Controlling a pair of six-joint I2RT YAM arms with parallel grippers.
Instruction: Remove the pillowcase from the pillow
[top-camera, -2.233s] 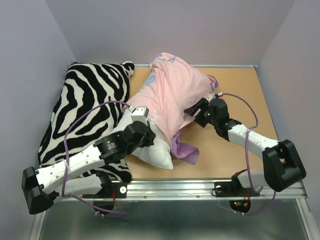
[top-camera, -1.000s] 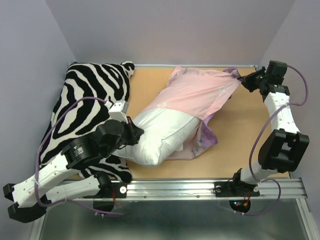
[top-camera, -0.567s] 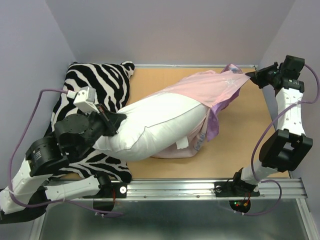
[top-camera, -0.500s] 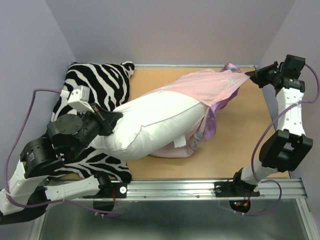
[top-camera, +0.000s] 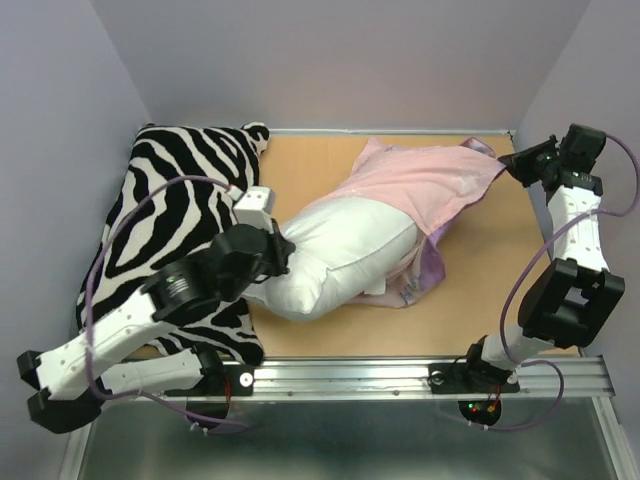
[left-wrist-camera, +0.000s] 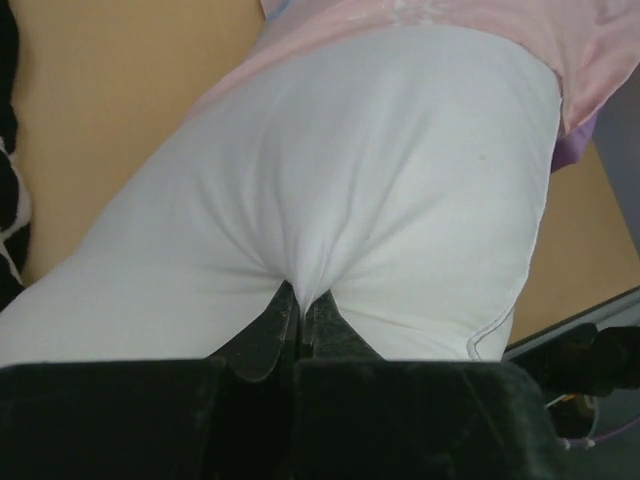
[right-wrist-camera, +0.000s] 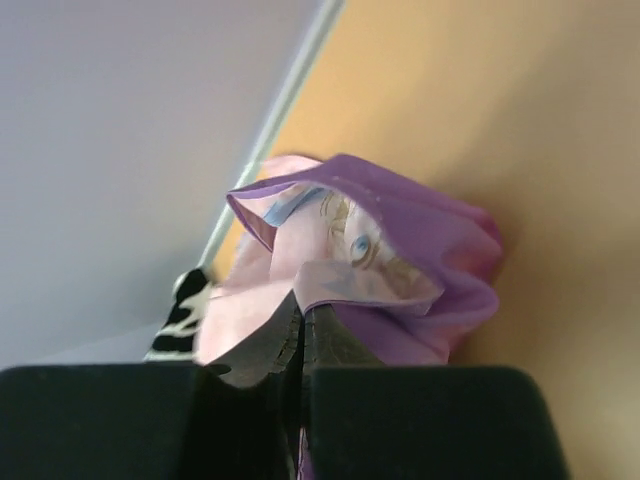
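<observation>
My left gripper is in front of the pillow's near corner (left-wrist-camera: 488, 338), which lies back of it and nearer the metal bar, so it needs to move back toward that corner next and let go of the white cloth (left-wrist-camera: 380, 180).
The white pillow (top-camera: 345, 255) lies slantwise across the table, its near-left half bare. Its far-right end is inside the pillowcase (top-camera: 425, 185), pale pink side out, with a purple edge hanging at the pillow's right side. My left gripper (top-camera: 287, 250) is shut on a pinch of the pillow's white cloth (left-wrist-camera: 380, 180) at its left end. At the back right corner my right gripper (top-camera: 508, 166) is shut on a fold of the pillowcase (right-wrist-camera: 400, 270), where the purple edge shows. The pillowcase (left-wrist-camera: 450, 20) crosses the top of the left wrist view.
A zebra-striped pillow (top-camera: 170, 200) fills the left side of the table, under my left arm. Grey walls close the left, back and right sides. A metal rail (top-camera: 400, 378) runs along the near edge. Bare wood (top-camera: 480, 290) shows on the right.
My left gripper has risen, and more of the white pillow lies bare. The pillowcase has been pulled out toward the back right corner. The right gripper rose and moved toward the back right.
</observation>
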